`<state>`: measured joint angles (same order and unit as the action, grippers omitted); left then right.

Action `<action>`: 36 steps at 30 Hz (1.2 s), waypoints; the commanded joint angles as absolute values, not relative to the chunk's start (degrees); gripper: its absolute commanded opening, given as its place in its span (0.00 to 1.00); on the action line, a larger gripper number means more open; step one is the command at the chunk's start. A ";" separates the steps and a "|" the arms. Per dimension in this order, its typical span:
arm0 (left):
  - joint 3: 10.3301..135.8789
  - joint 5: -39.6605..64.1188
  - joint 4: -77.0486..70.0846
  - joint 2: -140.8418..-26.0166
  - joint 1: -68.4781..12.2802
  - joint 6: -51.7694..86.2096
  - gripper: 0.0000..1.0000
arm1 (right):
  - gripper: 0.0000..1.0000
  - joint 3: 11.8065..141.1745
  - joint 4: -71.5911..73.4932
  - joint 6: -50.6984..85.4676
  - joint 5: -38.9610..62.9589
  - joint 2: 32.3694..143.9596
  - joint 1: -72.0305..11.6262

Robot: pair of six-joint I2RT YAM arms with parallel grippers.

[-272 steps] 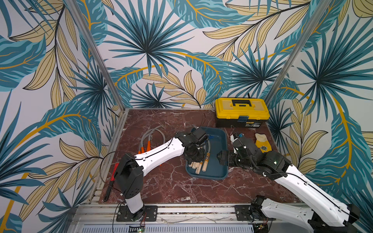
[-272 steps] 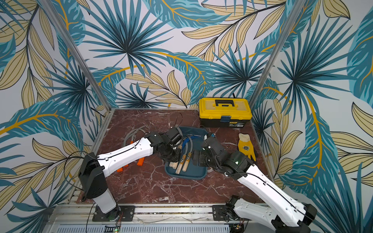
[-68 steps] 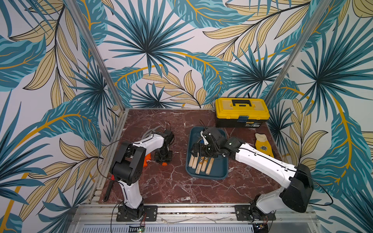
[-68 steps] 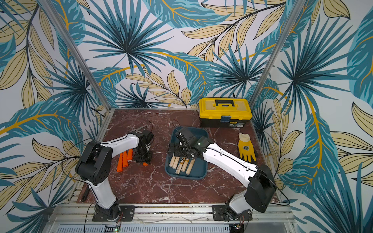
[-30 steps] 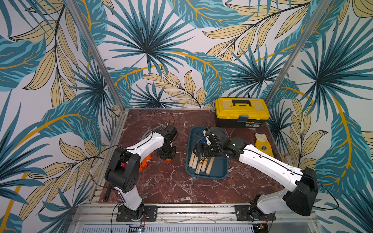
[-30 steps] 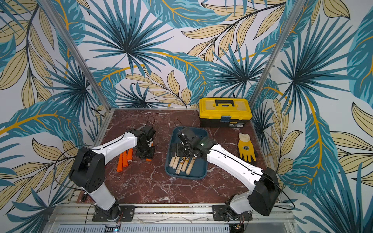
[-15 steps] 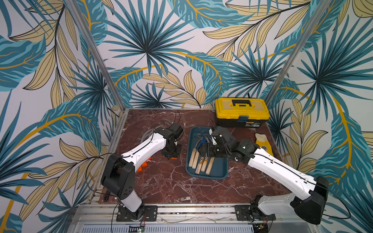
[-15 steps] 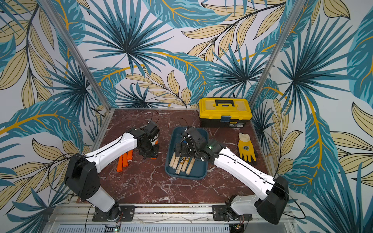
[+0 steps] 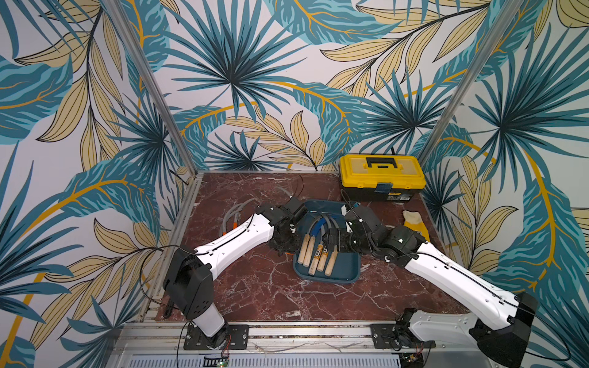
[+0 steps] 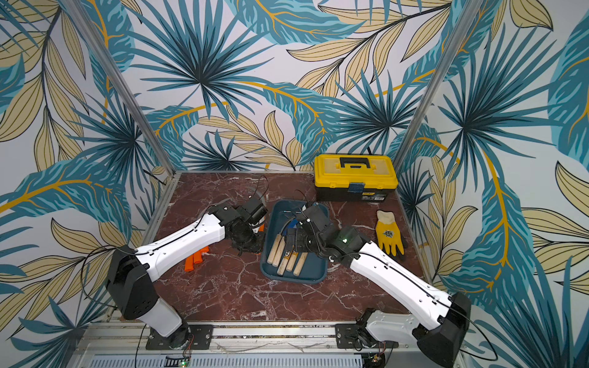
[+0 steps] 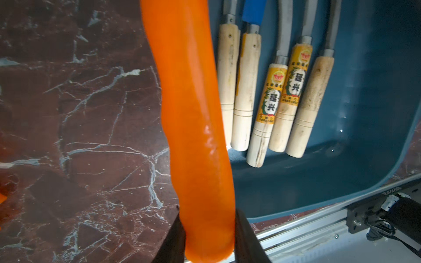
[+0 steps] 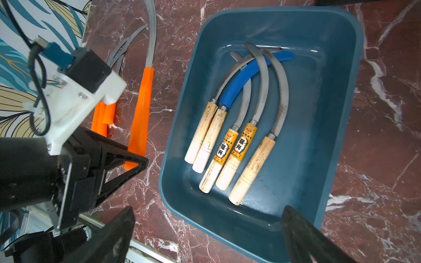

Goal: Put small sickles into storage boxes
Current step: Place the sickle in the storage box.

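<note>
The robot will move its left gripper across the wood-handled sickles, lower it past them and let go of the sickle's orange handle there, because the bottom of the storage box is bare in that spot.
My left gripper (image 11: 208, 230) is shut on the bright orange handle of a small sickle (image 11: 193, 113), held just beside the left wall of the dark teal storage box (image 11: 341, 177). In the right wrist view that sickle (image 12: 140, 113) points its grey blade toward the back wall. Several wood-handled sickles (image 12: 237, 145), one with a blue blade, lie side by side in the box (image 12: 337, 113). My right gripper (image 12: 207, 230) hangs open over the box's near end, holding nothing. In both top views the grippers (image 9: 284, 235) (image 10: 294, 239) flank the box (image 9: 328, 278).
More orange-handled sickles (image 10: 196, 258) lie on the marble table left of the box, partly under my left arm. A yellow-and-black toolbox (image 9: 382, 178) stands at the back right. A yellow glove (image 10: 389, 235) lies to the right of the box.
My left arm has carried the orange-handled sickle rightward up to the box's left side. My right arm has swung toward the right and its gripper stays over the box.
</note>
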<state>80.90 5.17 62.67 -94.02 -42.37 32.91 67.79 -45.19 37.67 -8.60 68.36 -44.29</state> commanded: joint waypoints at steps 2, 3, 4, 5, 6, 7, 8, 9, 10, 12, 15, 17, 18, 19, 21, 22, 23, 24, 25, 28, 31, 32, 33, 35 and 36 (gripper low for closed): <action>84.04 5.00 62.92 -95.86 -45.62 35.28 0.19 | 0.99 65.39 -48.33 37.79 -11.36 65.22 -44.31; 84.38 5.01 62.88 -96.30 -46.32 35.54 0.19 | 1.00 65.08 -48.67 37.87 -11.65 64.54 -44.25; 84.85 5.01 62.85 -96.80 -47.21 35.83 0.19 | 1.00 64.78 -49.17 38.04 -11.99 63.81 -44.21; 85.36 5.07 62.80 -97.41 -48.06 36.14 0.19 | 1.00 64.36 -49.58 38.28 -12.49 63.08 -44.14; 85.85 4.94 62.84 -97.97 -48.70 36.43 0.19 | 0.99 64.06 -49.87 38.46 -12.84 62.49 -44.12; 86.34 5.09 62.76 -98.46 -49.53 36.67 0.19 | 0.99 63.64 -50.28 38.59 -13.22 61.62 -44.04; 86.92 5.22 62.79 -99.14 -50.41 37.06 0.19 | 1.00 63.25 -50.68 38.85 -13.60 60.70 -43.96; 87.24 5.40 62.84 -99.73 -50.99 37.30 0.19 | 1.00 62.96 -50.89 39.00 -13.96 60.03 -43.95; 87.71 5.56 62.79 -100.41 -51.73 37.67 0.19 | 1.00 62.63 -51.28 39.12 -14.34 59.25 -43.86; 88.78 5.91 62.84 -101.73 -52.98 38.04 0.19 | 1.00 62.16 -52.10 39.42 -15.00 57.92 -43.78; 90.29 6.88 62.75 -103.92 -54.20 38.67 0.19 | 1.00 61.87 -53.85 39.73 -15.99 56.16 -43.68; 91.47 7.68 62.58 -105.44 -54.79 39.00 0.19 | 0.99 61.79 -55.02 39.98 -16.54 55.00 -43.62; 92.08 7.97 62.61 -106.15 -54.97 38.87 0.19 | 1.00 61.70 -55.50 40.20 -16.71 54.45 -43.61; 92.67 8.21 62.64 -106.90 -55.19 38.90 0.19 | 0.99 61.58 -56.13 40.47 -17.01 53.82 -43.59; 94.03 8.74 62.57 -108.33 -55.61 38.81 0.19 | 1.00 61.28 -57.09 41.08 -17.31 52.38 -43.64; 94.54 9.18 62.55 -109.04 -55.70 38.84 0.19 | 1.00 61.10 -57.45 41.48 -17.54 51.68 -43.59; 95.15 9.74 62.52 -109.84 -55.64 39.00 0.19 | 0.99 60.85 -57.86 41.80 -17.65 50.98 -43.60; 95.68 10.28 62.47 -110.47 -55.75 38.95 0.19 | 0.99 60.70 -58.13 42.16 -17.71 50.36 -43.59; 96.29 10.69 62.48 -111.28 -55.83 38.80 0.19 | 1.00 60.42 -58.50 42.55 -17.97 49.68 -43.59; 98.45 11.40 62.49 -113.34 -56.23 38.29 0.19 | 0.99 59.97 -59.53 43.42 -18.33 47.99 -43.59; 100.19 12.65 62.31 -115.65 -56.25 38.15 0.19 | 0.99 59.68 -60.93 44.20 -18.80 46.56 -43.59; 100.74 13.01 62.17 -116.31 -56.17 38.14 0.19 | 0.99 59.64 -61.43 44.35 -18.99 46.23 -43.59; 101.37 13.46 62.13 -117.02 -56.29 38.13 0.19 | 1.00 59.60 -62.05 44.46 -19.27 45.88 -43.64; 102.68 14.09 62.03 -118.39 -56.38 37.97 0.19 | 1.00 59.59 -62.88 44.72 -19.67 45.14 -43.59; 103.35 14.35 62.03 -119.23 -56.46 37.76 0.19 | 1.00 59.60 -63.30 44.86 -19.81 44.74 -43.59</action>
